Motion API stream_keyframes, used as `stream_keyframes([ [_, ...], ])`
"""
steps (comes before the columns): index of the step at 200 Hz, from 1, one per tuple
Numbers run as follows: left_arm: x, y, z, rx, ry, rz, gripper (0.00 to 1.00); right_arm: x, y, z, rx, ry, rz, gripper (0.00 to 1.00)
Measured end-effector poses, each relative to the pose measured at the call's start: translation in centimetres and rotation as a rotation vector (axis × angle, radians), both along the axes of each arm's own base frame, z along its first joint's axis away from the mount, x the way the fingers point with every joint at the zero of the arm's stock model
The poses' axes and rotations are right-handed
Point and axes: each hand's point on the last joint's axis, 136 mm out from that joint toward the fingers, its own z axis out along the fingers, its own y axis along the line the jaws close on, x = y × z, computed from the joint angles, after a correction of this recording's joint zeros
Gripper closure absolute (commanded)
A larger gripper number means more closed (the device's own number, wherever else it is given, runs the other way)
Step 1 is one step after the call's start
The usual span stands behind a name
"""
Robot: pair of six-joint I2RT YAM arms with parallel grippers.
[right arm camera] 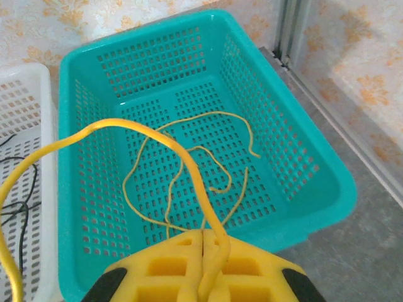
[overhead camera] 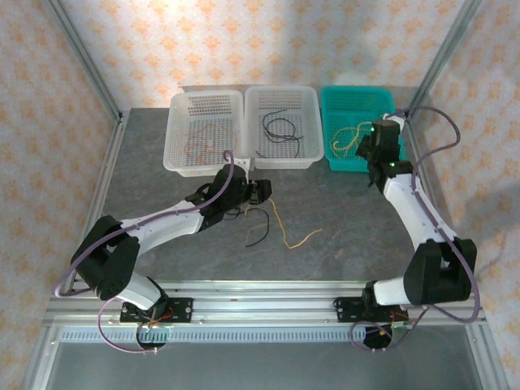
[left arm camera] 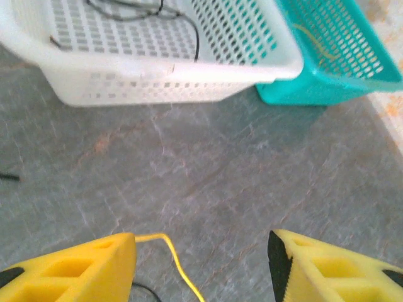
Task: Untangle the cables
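Next, my right gripper goes outward and down over the bottom of the teal basket to release the yellow cable there, since other yellow cables already lie inside.
On the table a yellow cable [overhead camera: 294, 236] and a black cable [overhead camera: 258, 224] lie loose, just in front of my left gripper [overhead camera: 262, 193]. That gripper [left arm camera: 201, 255] is open and low over the table, and the yellow cable [left arm camera: 171, 250] curves past its left finger [left arm camera: 94, 264]. My right gripper [right arm camera: 203, 238] hangs over the teal basket [right arm camera: 324, 170], shut on a yellow cable [right arm camera: 126, 128] that arches up and away to the left. More yellow cables [right arm camera: 189, 163] lie on the basket floor. From above, the right gripper [overhead camera: 370, 148] sits at the basket's near side.
Three baskets stand in a row at the back. The left white basket [overhead camera: 175, 134] holds reddish-brown cables [overhead camera: 203, 143]. The middle white basket [overhead camera: 313, 122] holds a black cable [overhead camera: 281, 127]. The teal basket [overhead camera: 329, 122] is on the right. Frame posts rise at both sides.
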Motion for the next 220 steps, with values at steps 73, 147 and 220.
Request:
stream_keyframes([
  [73, 1.9, -1.2, 4.6, -0.056, -0.094, -0.015, 0.41, 7.9, -1.3, -3.5, 0.041, 0.071, -0.033, 1.00],
  [147, 4.6, -4.3, 4.0, -0.076, -0.079, -0.060, 0.41, 12.8, -2.0, -8.7, 0.028, 0.175, -0.064, 0.78],
  [220, 6.5, -6.4, 6.3, -0.118, -0.114, -0.093, 0.41, 11.5, -1.1, -10.7, 0.051, 0.228, -0.017, 0.56],
])
